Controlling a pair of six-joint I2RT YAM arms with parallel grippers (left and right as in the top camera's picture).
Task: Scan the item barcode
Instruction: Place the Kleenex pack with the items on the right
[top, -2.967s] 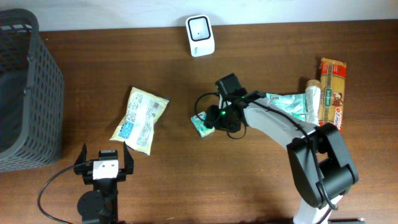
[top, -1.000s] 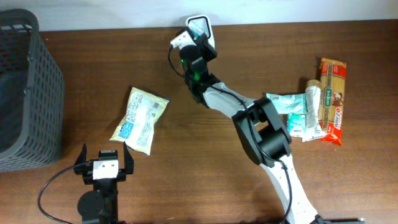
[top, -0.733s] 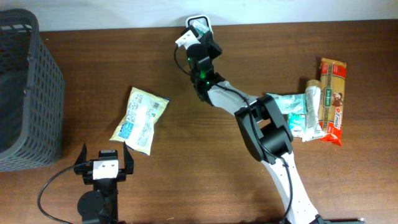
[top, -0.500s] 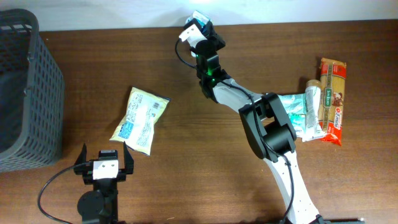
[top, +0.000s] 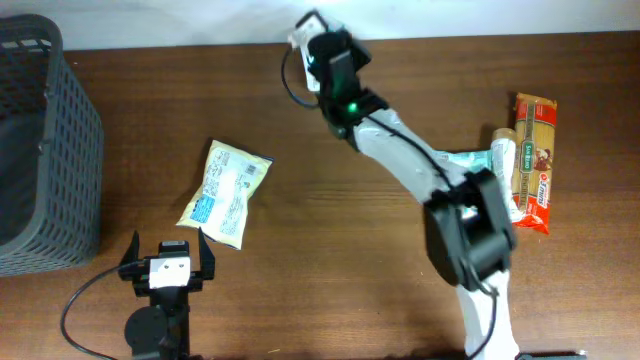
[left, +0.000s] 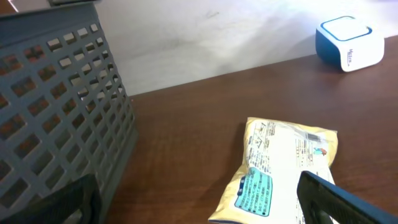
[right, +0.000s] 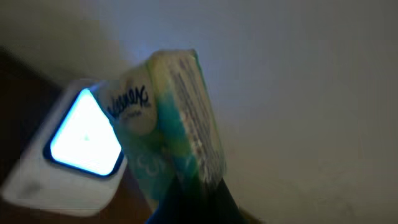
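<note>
The robot's right gripper should next swing back from the scanner to the right in the overhead view, then go down beside the tube among the other items.
My right gripper (top: 322, 45) is shut on a small green and white tissue pack (right: 168, 118) and holds it at the table's back edge, right over the white scanner (top: 299, 40). The arm covers most of the scanner from overhead. In the right wrist view the scanner's window (right: 82, 137) glows bright just left of the pack, whose printed side edge (right: 193, 106) faces the camera; my gripper (right: 194, 190) clamps the pack's lower end. My left gripper (top: 167, 265) rests open near the front edge, holding nothing.
A yellow-white snack bag (top: 225, 190) lies left of centre, just ahead of the left gripper (left: 199, 211). A dark mesh basket (top: 40, 150) stands at the far left. A pasta packet (top: 532, 160), a tube (top: 503, 160) and a green-white pouch (top: 462, 168) lie at the right.
My right gripper has carried the tissue pack a little further back and right over the scanner, and the arm's elbow has swung to the right. The left arm has not moved.
</note>
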